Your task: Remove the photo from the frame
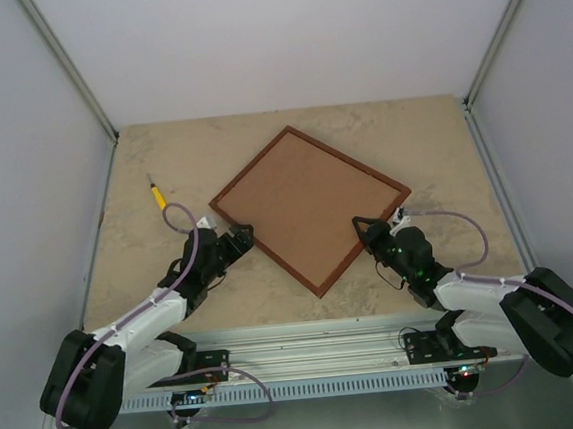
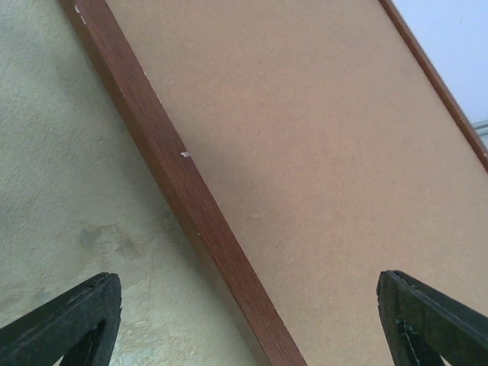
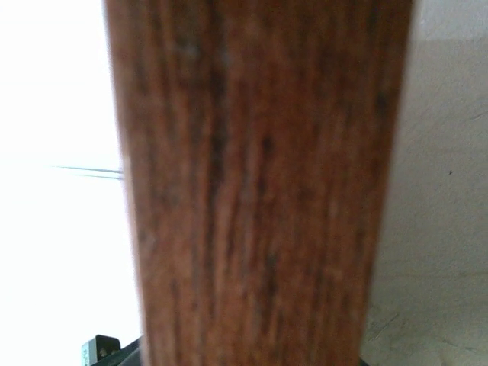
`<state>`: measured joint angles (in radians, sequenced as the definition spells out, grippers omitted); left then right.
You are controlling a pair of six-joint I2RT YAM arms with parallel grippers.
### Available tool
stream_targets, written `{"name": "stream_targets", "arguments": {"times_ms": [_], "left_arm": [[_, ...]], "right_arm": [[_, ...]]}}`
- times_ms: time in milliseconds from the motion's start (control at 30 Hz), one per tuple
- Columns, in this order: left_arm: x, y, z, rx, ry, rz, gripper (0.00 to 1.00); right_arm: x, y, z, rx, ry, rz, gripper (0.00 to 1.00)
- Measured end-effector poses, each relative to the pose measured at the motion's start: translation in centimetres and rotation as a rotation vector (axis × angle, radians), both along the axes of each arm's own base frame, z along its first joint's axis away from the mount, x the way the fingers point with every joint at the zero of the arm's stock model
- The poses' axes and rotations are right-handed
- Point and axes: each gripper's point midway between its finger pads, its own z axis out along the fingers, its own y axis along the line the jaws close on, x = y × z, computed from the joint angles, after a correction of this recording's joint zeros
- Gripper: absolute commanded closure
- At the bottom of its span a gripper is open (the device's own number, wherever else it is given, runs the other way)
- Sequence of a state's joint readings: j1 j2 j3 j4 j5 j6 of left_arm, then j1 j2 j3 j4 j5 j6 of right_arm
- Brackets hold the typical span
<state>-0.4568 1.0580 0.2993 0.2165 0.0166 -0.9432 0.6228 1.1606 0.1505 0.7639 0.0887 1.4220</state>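
Note:
My right gripper turns counterclockwise in the top view next and lowers the wooden edge onto the tabletop to release it, since the tabletop lies below my gripper.
The frame (image 1: 311,207) is back side up with its right side held up off the table, turned like a diamond, with its brown fibreboard back showing. The photo is hidden. My left gripper (image 1: 240,237) is open at the frame's left edge. In the left wrist view its fingers (image 2: 84,313) stand wide apart on either side of the reddish wooden edge (image 2: 191,198), touching nothing. My right gripper (image 1: 363,230) is at the frame's lower right edge and seems closed on it. In the right wrist view the wooden edge (image 3: 259,191) fills the picture, very close and blurred, and hides the fingers.
A small yellow-handled tool (image 1: 156,194) lies on the beige table (image 1: 161,155) to the left of the frame. Grey walls enclose the table on three sides. A metal rail (image 1: 307,338) runs along the near edge between the arm bases.

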Motion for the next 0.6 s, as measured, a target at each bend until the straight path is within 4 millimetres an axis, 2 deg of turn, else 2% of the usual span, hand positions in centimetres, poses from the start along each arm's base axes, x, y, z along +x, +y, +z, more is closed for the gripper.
{"name": "stream_targets", "arguments": {"times_ms": [133, 267, 500, 600], "left_arm": [[0.1, 0.4, 0.6, 0.007, -0.022, 0.016, 0.05], [0.3, 1.3, 1.6, 0.036, -0.063, 0.052, 0.04], [0.5, 3.3, 1.1, 0.145, -0.051, 0.106, 0.02], [0.8, 4.2, 1.4, 0.187, -0.056, 0.127, 0.01]], "right_arm": [[0.7, 0.1, -0.6, -0.006, 0.024, 0.03, 0.99], [1.5, 1.0, -0.8, -0.007, 0.032, 0.093, 1.0], [2.4, 2.8, -0.7, -0.038, 0.023, 0.259, 1.0], [3.0, 2.7, -0.8, -0.061, 0.008, 0.331, 1.0]]}}
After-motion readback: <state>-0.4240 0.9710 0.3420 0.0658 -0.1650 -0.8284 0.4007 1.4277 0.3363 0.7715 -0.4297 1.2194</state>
